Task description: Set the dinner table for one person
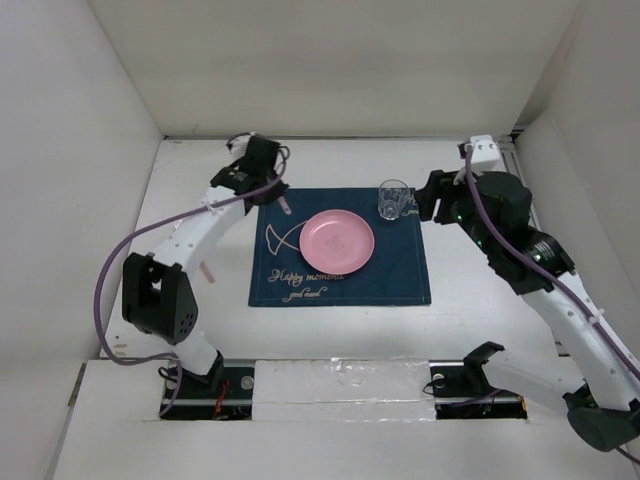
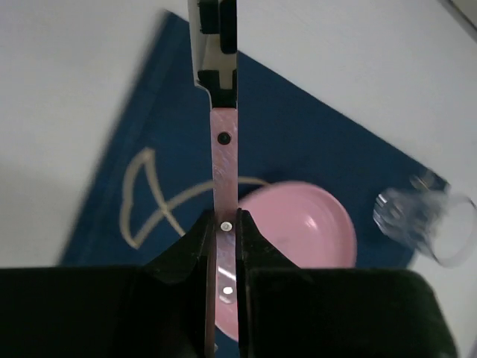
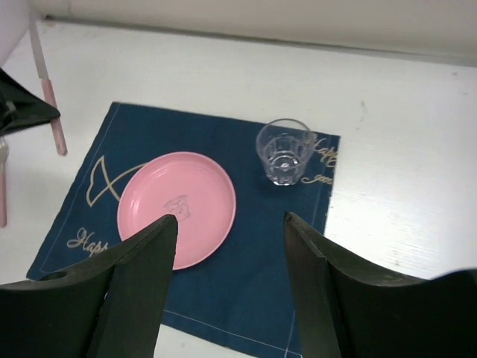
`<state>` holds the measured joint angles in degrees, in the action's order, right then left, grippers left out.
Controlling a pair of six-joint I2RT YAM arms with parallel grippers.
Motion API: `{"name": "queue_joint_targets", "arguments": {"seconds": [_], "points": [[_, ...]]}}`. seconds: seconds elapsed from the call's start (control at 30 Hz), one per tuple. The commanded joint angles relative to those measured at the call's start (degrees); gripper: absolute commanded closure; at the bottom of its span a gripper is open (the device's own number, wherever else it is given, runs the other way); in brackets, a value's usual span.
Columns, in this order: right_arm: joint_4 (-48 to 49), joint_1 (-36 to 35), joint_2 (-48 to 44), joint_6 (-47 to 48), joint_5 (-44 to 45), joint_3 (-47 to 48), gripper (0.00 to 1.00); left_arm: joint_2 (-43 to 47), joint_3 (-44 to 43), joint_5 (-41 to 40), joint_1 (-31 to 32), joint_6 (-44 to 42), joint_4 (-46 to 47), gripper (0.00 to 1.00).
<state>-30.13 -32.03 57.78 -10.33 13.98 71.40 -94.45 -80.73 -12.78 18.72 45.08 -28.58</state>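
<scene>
My left gripper moves past the plate (image 1: 338,242) to the right in the top view next, then down, and frees the knife on the mat's glass-side strip (image 1: 405,262), as it's bare.
The white dinner table (image 1: 480,300) bears a navy placemat (image 1: 400,275) with a fish outline. A pink plate (image 1: 338,242) sits in the middle of the mat, with a clear glass (image 1: 392,199) at its far right corner. My left gripper (image 1: 272,188) is over the mat's far left corner. In the left wrist view it (image 2: 223,220) is shut on a pink-handled knife (image 2: 223,149), held above the mat with the steel blade pointing away. My right gripper (image 3: 231,218) is open and empty, above the mat just right of the glass (image 3: 284,151).
A pink-handled fork (image 1: 207,268) lies on the table left of the placemat; it also shows at the left edge of the right wrist view (image 3: 2,194). White walls close the table in at the left, back and right.
</scene>
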Motion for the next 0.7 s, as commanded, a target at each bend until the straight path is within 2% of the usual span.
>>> {"name": "queue_joint_targets", "arguments": {"seconds": [0.0, 0.07, 0.13, 0.3, 0.47, 0.67], "points": [[-4.0, 2.0, -3.5, 1.1, 1.8, 0.8, 0.36, 3.5, -1.5, 0.6, 10.3, 1.1, -1.4, 1.00], [-6.7, 2.7, -4.1, 1.8, 4.8, 3.7, 0.36, 3.0, -1.5, -0.6, 18.0, 4.5, -1.4, 1.00], [-9.9, 3.3, -4.7, 1.8, 6.4, 6.4, 0.36, 2.3, -1.5, -1.7, 22.5, 6.3, -0.8, 1.00], [-11.1, 3.3, -7.3, 1.8, 6.4, 8.1, 0.36, -2.0, -2.9, -3.1, 33.7, 12.2, 0.7, 1.00], [-12.1, 3.8, -7.3, 1.8, 5.8, 8.8, 0.36, -8.5, -7.9, -1.5, 39.0, 13.0, 3.1, 1.00], [-12.1, 4.3, -7.3, 1.8, 4.0, 8.2, 0.36, -15.3, -10.5, 3.5, 39.6, 13.0, 5.8, 1.00]]}}
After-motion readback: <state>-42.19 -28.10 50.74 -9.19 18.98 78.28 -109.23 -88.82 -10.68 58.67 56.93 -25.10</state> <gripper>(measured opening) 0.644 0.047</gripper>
